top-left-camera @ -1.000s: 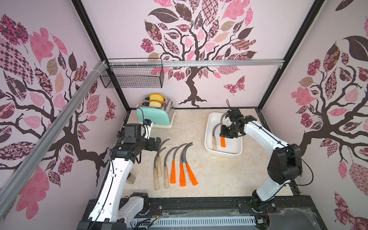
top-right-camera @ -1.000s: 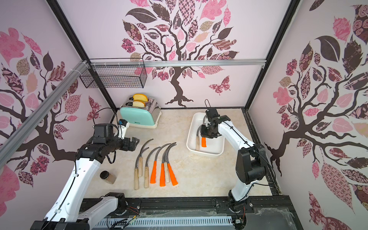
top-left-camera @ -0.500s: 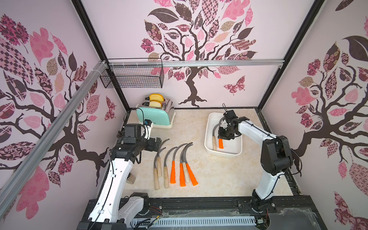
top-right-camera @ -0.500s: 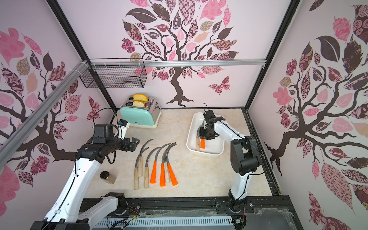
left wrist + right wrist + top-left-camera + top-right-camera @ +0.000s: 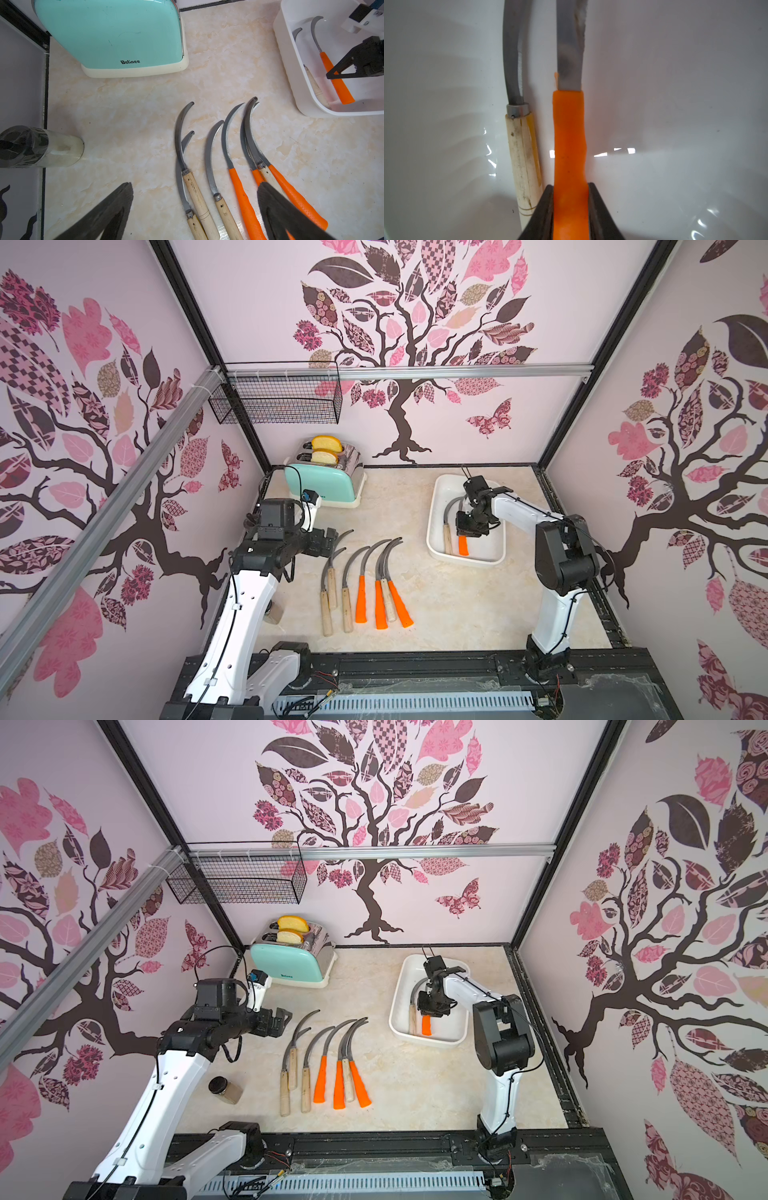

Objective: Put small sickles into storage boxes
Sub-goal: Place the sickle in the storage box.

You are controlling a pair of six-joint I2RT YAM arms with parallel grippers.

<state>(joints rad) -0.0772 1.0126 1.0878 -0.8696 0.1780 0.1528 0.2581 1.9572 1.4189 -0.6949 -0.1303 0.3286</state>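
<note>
My right gripper should next ease its sickle's orange handle slightly down onto the part of the box's bottom beside the wooden-handled sickle and release it, because that part is free.
The white storage box (image 5: 435, 506) (image 5: 398, 1006) stands at the right of the table. My right gripper (image 5: 467, 529) (image 5: 432, 1009) (image 5: 570, 185) is inside it, shut on the orange handle of a small sickle (image 5: 462, 545) (image 5: 569, 135) (image 5: 336, 81). A wooden-handled sickle (image 5: 447, 537) (image 5: 523, 158) lies right beside it in the box. Several more sickles (image 5: 361, 576) (image 5: 328, 1052) (image 5: 228, 166), some with wooden and some with orange handles, lie in a row mid-table. My left gripper (image 5: 330, 537) (image 5: 282, 1017) (image 5: 195, 185) hovers open above the row's left end, holding nothing.
A mint toaster (image 5: 328, 481) with bread slices stands at the back left. A small jar (image 5: 224, 1090) (image 5: 41, 145) stands near the left arm's base. A black wire basket (image 5: 278, 400) hangs on the back wall. Patterned walls close in three sides.
My right gripper has moved lower and toward the front of the box with the orange sickle, and its arm has folded in. The left arm has stayed still.
</note>
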